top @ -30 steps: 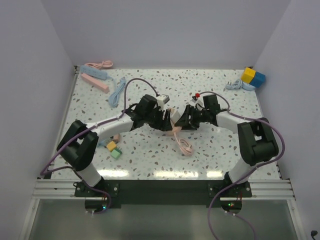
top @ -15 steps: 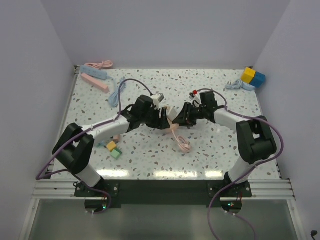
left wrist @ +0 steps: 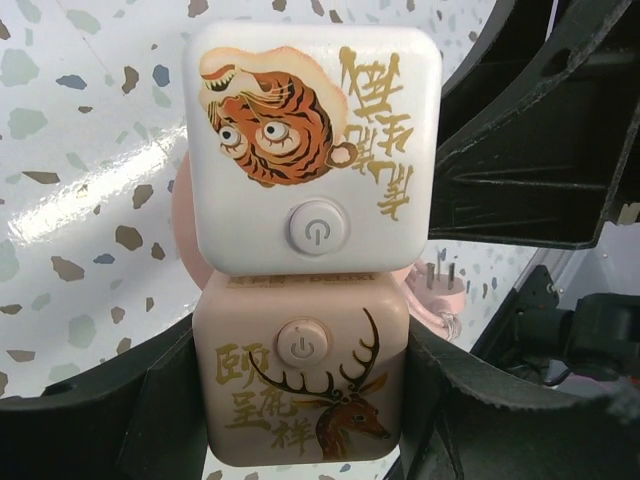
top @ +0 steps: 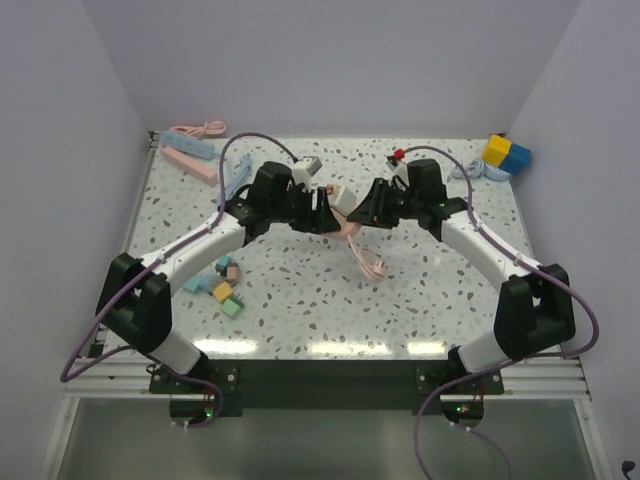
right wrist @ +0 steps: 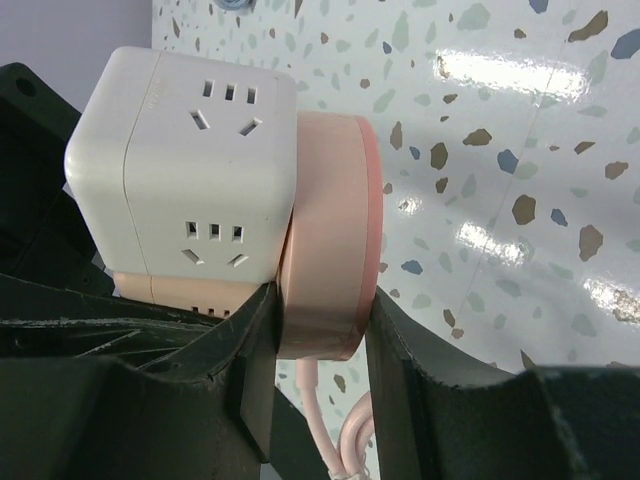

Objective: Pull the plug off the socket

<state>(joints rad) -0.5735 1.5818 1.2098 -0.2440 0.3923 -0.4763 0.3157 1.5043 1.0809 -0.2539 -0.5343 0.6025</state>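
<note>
I should pull the pink cube off with my left gripper, to the left in the top view, and bring it down beside the coloured blocks, because the tabletop is clear there.
Two cube sockets are held above the table's middle: a white cube with a tiger (left wrist: 312, 140) beside a pink cube with a deer (left wrist: 300, 375), both on a round pink socket base. My left gripper (left wrist: 300, 400) is shut on the pink cube's sides. The round pink socket base (right wrist: 325, 240) sits against the cubes' side, its cord (right wrist: 320, 420) hanging down. My right gripper (right wrist: 320, 320) is shut on the socket base's flat faces. In the top view the cubes (top: 338, 198) hang between the left gripper (top: 318, 205) and the right gripper (top: 362, 212), with the pink cord (top: 368, 262) trailing onto the table.
Small coloured blocks (top: 222, 288) lie at the front left. A pink power strip (top: 190, 160) and a blue cable (top: 236, 180) lie at the back left. Yellow and blue cubes (top: 506, 152) with a blue cable stand at the back right. A loose pink plug end (left wrist: 440, 290) shows below.
Both arms have lifted and moved toward the back of the table, carrying the cubes and socket base up off the surface. The cord now hangs down from them.
</note>
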